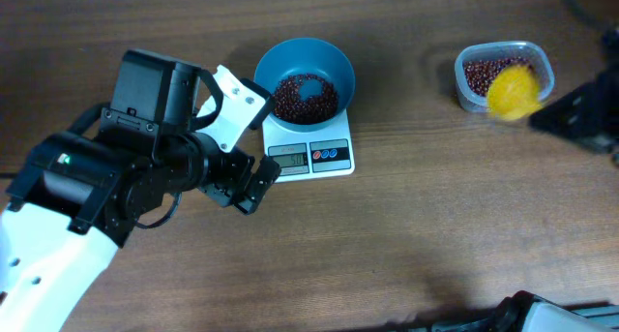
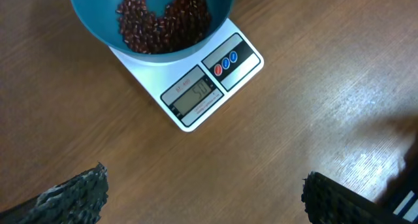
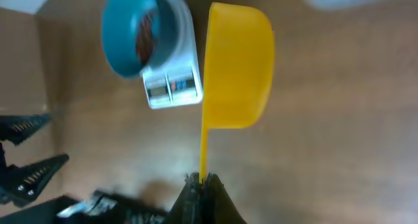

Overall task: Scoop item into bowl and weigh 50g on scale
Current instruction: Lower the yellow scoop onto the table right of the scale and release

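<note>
The scale's display already reads the target, so my right gripper will move the scoop away from the clear tub and down onto the table toward the table's front edge (image 1: pixel 481 216) (image 3: pixel 298 151).
The teal bowl (image 1: pixel 338 66) sits on the white scale (image 1: pixel 311 156), with a heap of dark reddish-brown beans (image 1: pixel 305 98) inside it. My left gripper (image 1: pixel 250 143) hovers just left of the scale, open and holding nothing. From the left wrist, the scale (image 2: pixel 212 87) and the bowl (image 2: pixel 91 21) lie beyond my empty left gripper (image 2: pixel 209 191). My right gripper (image 3: pixel 202 181) is shut on the thin handle of a yellow scoop (image 3: pixel 238 67). From overhead the scoop (image 1: pixel 513 90) hangs blurred over the clear tub at the far right.
A clear plastic tub (image 1: pixel 469 95) with more beans stands at the back right. The left arm's black body (image 1: pixel 106 177) covers the table's left side. The right arm (image 1: pixel 585 114) comes in from the right edge. Dark equipment lies along the front edge (image 1: pixel 522 313).
</note>
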